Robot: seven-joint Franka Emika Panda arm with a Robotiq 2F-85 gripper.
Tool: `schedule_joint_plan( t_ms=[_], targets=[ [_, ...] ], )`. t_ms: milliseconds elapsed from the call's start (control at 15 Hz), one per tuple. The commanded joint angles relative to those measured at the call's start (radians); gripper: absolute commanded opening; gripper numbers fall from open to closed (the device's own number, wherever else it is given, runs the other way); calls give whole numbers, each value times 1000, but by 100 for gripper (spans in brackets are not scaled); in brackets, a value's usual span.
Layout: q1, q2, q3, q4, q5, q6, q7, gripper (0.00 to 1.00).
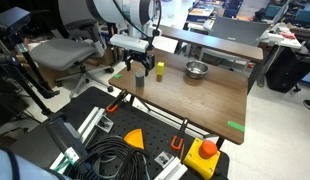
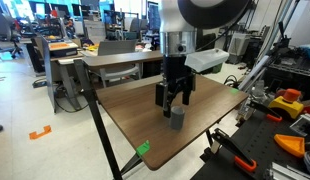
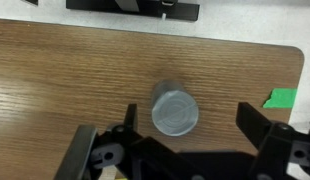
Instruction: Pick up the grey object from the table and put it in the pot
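My gripper should move down slightly further next before it closes, as its spread fingers are only at the height of the cylinder's upper part point(image 3: 175, 111).
The grey object point(image 3: 174, 108) is a small upright cylinder standing on the brown wooden table point(image 1: 195, 95). It shows in both exterior views point(image 1: 140, 81) point(image 2: 177, 120). My gripper point(image 3: 183, 125) is open and hangs just above it, with the fingers spread wide to either side and not touching it. The gripper also shows in both exterior views point(image 1: 138, 68) point(image 2: 174, 100). The silver pot point(image 1: 196, 70) sits further along the table, past a small yellow block point(image 1: 161, 69). The pot is hidden in the wrist view.
Green tape marks sit near table edges point(image 3: 282, 98) point(image 1: 236, 125) point(image 2: 143, 149). A second table point(image 1: 210, 42) and office chairs stand behind. Cables, an orange clamp and a yellow box with a red button point(image 1: 203, 157) lie by the front edge.
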Motion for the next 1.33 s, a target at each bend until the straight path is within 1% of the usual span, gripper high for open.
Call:
schedule_joint_plan(
  t_ms=[0, 67, 133, 333, 533, 600, 733, 867, 1067, 1267],
  targets=[
    [27, 53, -29, 60, 30, -14, -31, 74],
    [27, 63, -30, 70, 33, -20, -31, 74],
    [28, 69, -31, 77, 34, -22, -31, 68],
    [30, 74, -36, 83, 35, -24, -26, 43],
    [24, 41, -35, 61, 40, -16, -29, 22],
    [20, 14, -34, 42, 43, -10, -31, 19],
    [10, -48, -36, 11, 49, -2, -33, 18],
    [-15, -119, -34, -8, 75, -1, -54, 17],
    [-58, -187, -43, 22, 137, -42, -96, 17],
    [-86, -208, -92, 84, 128, -85, -92, 17]
  ],
)
